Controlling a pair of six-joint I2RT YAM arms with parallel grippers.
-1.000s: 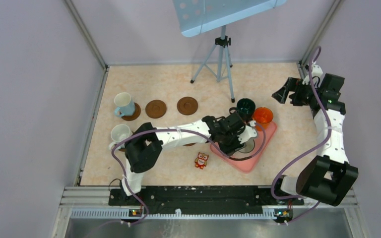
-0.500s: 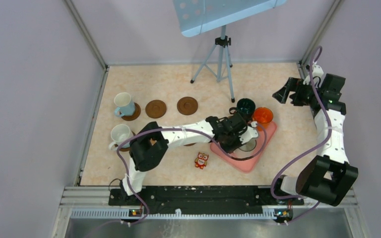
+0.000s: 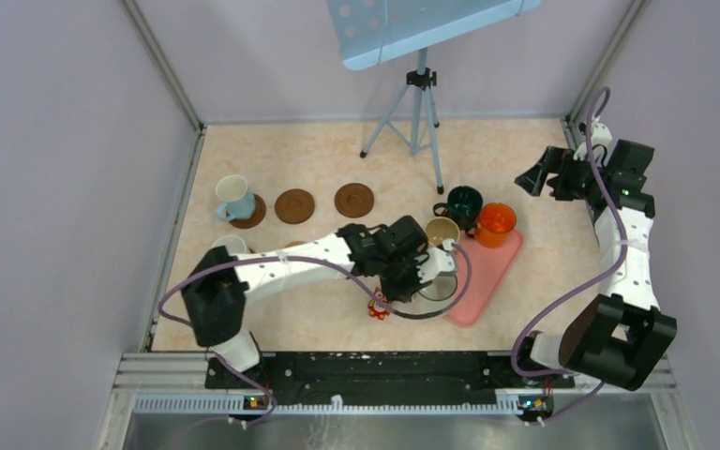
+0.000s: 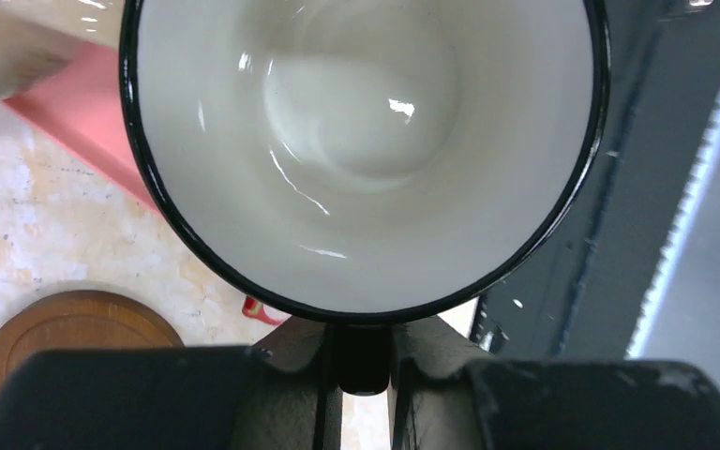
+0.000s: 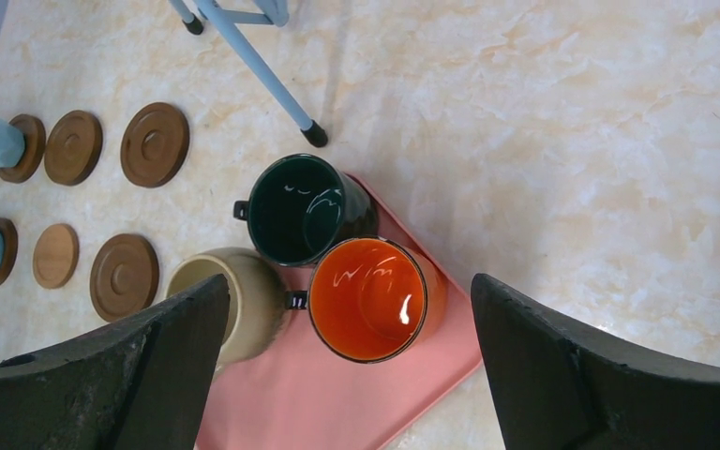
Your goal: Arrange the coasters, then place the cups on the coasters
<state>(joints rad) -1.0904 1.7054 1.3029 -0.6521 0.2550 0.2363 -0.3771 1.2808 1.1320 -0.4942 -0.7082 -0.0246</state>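
Observation:
I should move my left gripper outward, to the left in the top view, and then down to the coaster beside the light blue cup, because that coaster is bare.
My left gripper [image 3: 424,272] [image 4: 364,375] is shut on the black handle of a white cup with a black rim [image 4: 366,141] [image 3: 438,287], held over the near left end of the pink tray [image 3: 484,274]. A beige cup [image 3: 442,232] [image 5: 234,295], a dark green cup [image 3: 464,202] [image 5: 305,208] and an orange cup [image 3: 497,221] [image 5: 370,298] stand together at the tray's far end. A light blue cup [image 3: 234,197] and a white cup [image 3: 229,246] sit on coasters at the left. Bare coasters [image 3: 294,205] [image 3: 354,200] [image 5: 124,277] [image 5: 54,255] lie beside them. My right gripper [image 3: 546,174] [image 5: 352,375] hangs open, high at the far right.
A tripod [image 3: 419,112] carrying a blue perforated panel stands at the back middle, one foot [image 5: 314,136] close to the green cup. A small red owl figure [image 3: 379,305] lies near the front, partly under my left wrist. Frame rails border the floor.
My left gripper has shut on the white cup's handle and carried it left and toward the near edge, off the middle of the tray, uncovering the beige cup. The right arm is still.

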